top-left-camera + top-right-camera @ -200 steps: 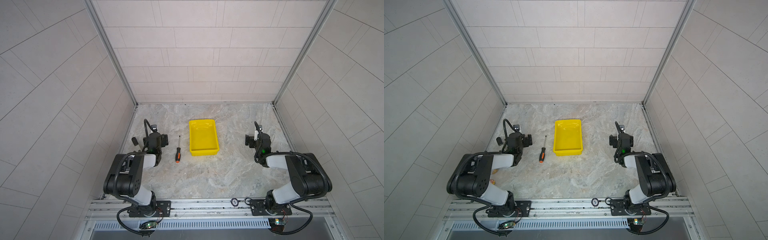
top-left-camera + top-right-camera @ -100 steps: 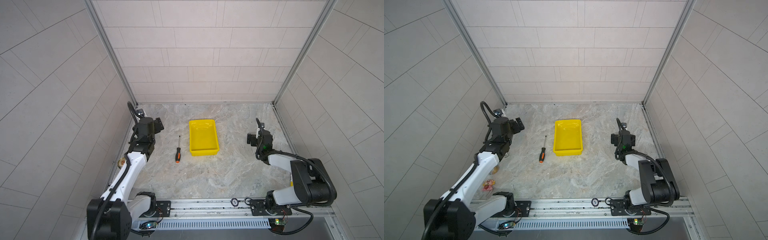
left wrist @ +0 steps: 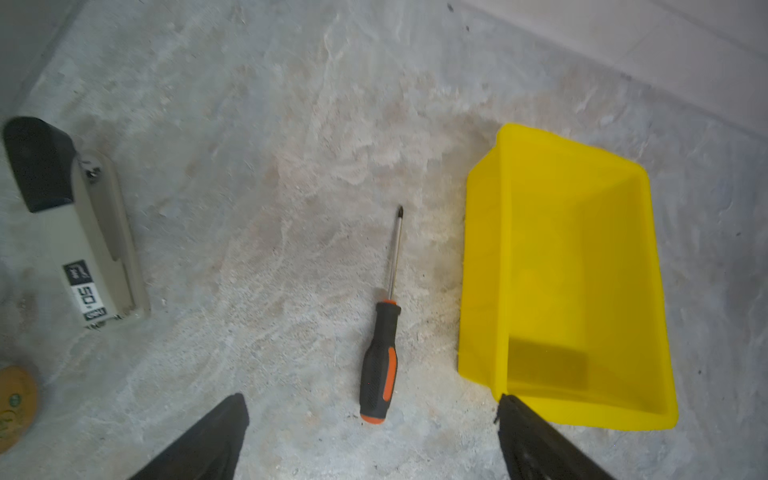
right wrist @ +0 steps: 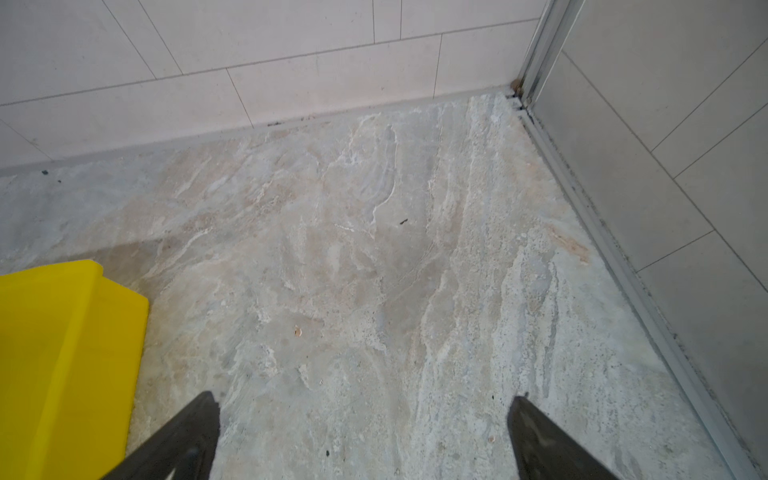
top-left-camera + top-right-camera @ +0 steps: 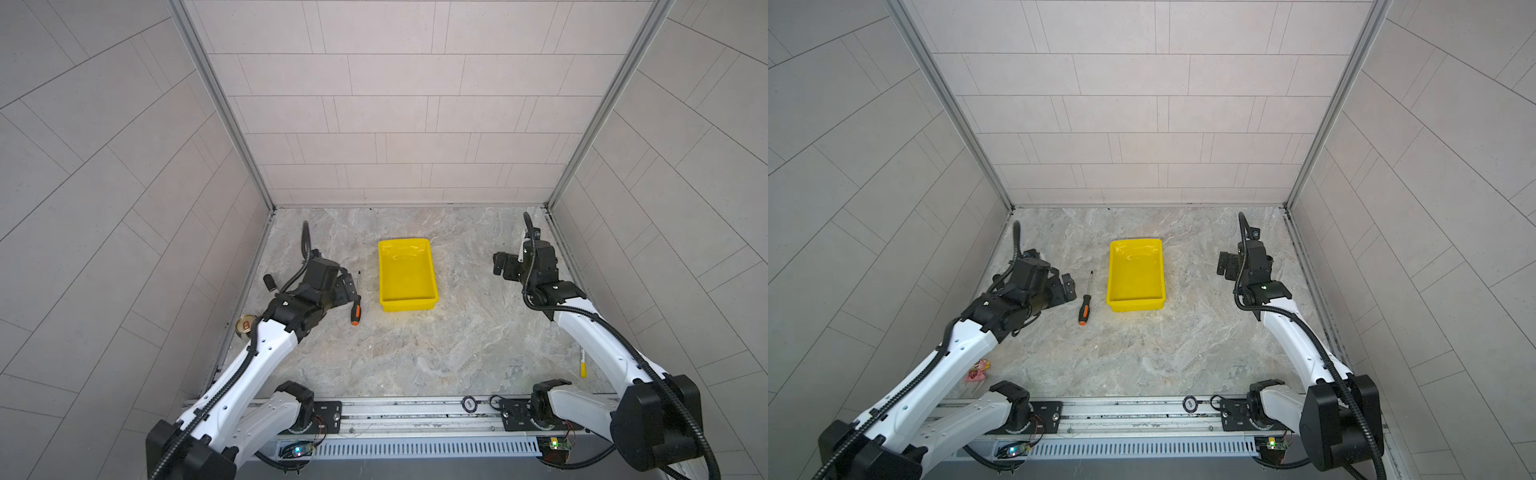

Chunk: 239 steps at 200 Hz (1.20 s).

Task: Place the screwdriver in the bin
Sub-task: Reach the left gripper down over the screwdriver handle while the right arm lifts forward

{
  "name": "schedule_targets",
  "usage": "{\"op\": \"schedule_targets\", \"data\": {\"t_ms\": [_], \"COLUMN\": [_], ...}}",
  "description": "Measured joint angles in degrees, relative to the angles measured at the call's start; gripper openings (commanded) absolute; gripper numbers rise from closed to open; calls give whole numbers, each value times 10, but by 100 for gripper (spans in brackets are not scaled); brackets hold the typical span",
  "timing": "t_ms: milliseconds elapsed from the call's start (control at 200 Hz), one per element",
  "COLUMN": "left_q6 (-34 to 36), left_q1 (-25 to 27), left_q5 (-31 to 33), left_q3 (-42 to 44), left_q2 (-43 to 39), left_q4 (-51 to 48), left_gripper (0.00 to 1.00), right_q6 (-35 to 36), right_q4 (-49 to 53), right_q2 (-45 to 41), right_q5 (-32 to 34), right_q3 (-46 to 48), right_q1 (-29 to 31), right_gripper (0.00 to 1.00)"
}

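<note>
I need to lower my left gripper toward the screwdriver next, with its fingers on both sides of the black handle behind its collar (image 5: 1085, 305) (image 3: 382, 344), and close it. The table is bare on both sides of the screwdriver.
The screwdriver (image 5: 356, 301) (image 5: 1086, 303) (image 3: 380, 357), with a black and orange handle and a thin shaft, lies flat on the stone table just left of the bin. Its tip points to the back wall. The bin (image 5: 405, 274) (image 5: 1136, 270) (image 3: 573, 270) (image 4: 62, 353) is a shallow yellow tray with nothing in it. My left gripper (image 5: 345, 284) (image 5: 1067, 286) (image 3: 372, 398) hangs open above the table just left of the screwdriver, holding nothing; the handle end lies between its fingertips in the left wrist view. My right gripper (image 5: 505, 266) (image 5: 1225, 266) (image 4: 363, 397) stands open over bare table, right of the bin.
A grey and black stapler (image 3: 83, 249) (image 5: 270, 282) lies by the left wall. A round tape roll (image 5: 245, 324) (image 3: 12, 399) sits nearer the front. A white and yellow marker (image 5: 583, 365) lies by the right wall and a small pink toy (image 5: 978, 370) at the front left.
Both arms have unfolded from their rest pose. The left gripper rose by the left wall, then swung right and down beside the screwdriver. The right gripper moved a little outward.
</note>
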<state>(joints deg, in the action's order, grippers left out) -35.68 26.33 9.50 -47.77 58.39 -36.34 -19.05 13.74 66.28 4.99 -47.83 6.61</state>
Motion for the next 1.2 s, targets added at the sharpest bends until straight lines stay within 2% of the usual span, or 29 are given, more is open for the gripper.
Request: {"op": "schedule_targets", "data": {"t_ms": [90,245,315,495,951,1196], "left_q6": [-16,-25,-28,-27,-14,8], "left_q1": [31,45,46,46,45,5], "left_q5": [13,25,31,41,35,4], "left_q3": [11,12,12,4,-31,-31], "left_q2": [51,145,168,212,308,316], "left_q4": [1,5,9,11,31,55], "left_gripper": [100,95,88,83,71,63], "right_q6": [-4,2,11,37,52,54], "right_q4": [42,116,147,202,217,222], "right_q2": [6,6,6,11,54,57], "right_q5": [-38,-92,-109,-150,-203,-219], "right_q3": [-25,-64,-81,-89,-84,-83], "right_q1": [0,1,1,1,-25,-49], "right_gripper": [100,100,100,100,100,100]}}
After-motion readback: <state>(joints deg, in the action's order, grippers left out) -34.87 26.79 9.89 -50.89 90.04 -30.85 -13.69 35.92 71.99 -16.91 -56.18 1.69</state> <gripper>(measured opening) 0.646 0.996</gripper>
